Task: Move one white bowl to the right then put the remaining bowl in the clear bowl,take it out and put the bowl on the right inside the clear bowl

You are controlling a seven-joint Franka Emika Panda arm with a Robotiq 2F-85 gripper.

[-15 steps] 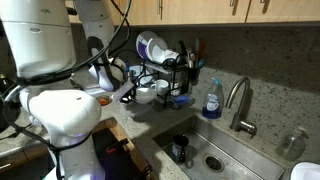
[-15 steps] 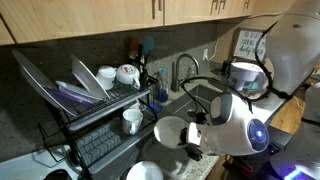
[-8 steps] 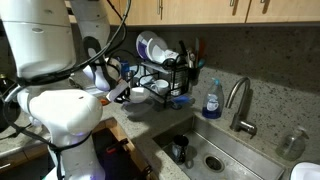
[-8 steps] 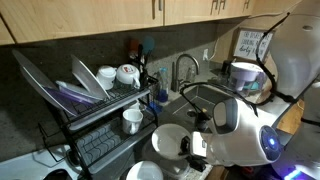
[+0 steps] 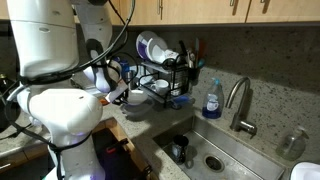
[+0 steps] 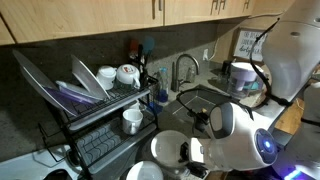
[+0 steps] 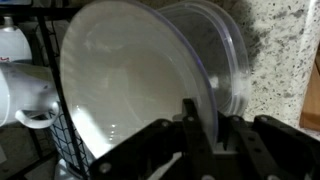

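Note:
Next, my gripper lowers toward the open clear bowl's opening and releases the held white bowl (image 6: 167,149) there, since the clear bowl lies below both.
In the wrist view my gripper (image 7: 203,135) is shut on the rim of a white bowl (image 7: 125,80), which fills most of the frame. The edge of a clear bowl (image 7: 236,55) shows right behind it. In an exterior view the held white bowl (image 6: 167,149) hangs in front of the dish rack, with the gripper (image 6: 190,153) at its right rim. Another pale bowl (image 6: 145,172) lies below it at the frame's bottom edge. In an exterior view the held bowl (image 5: 134,97) is left of the rack, mostly in view beside the gripper.
A black dish rack (image 6: 100,100) holds plates, a white mug (image 6: 132,121) and cups. A steel sink (image 5: 205,150) with a faucet (image 5: 238,100) lies beside it, with a blue soap bottle (image 5: 211,100) at its back. The counter is speckled granite (image 7: 285,40).
My gripper has carried the white bowl away from the rack, lower and nearer the counter's front edge. It stays shut on the rim.

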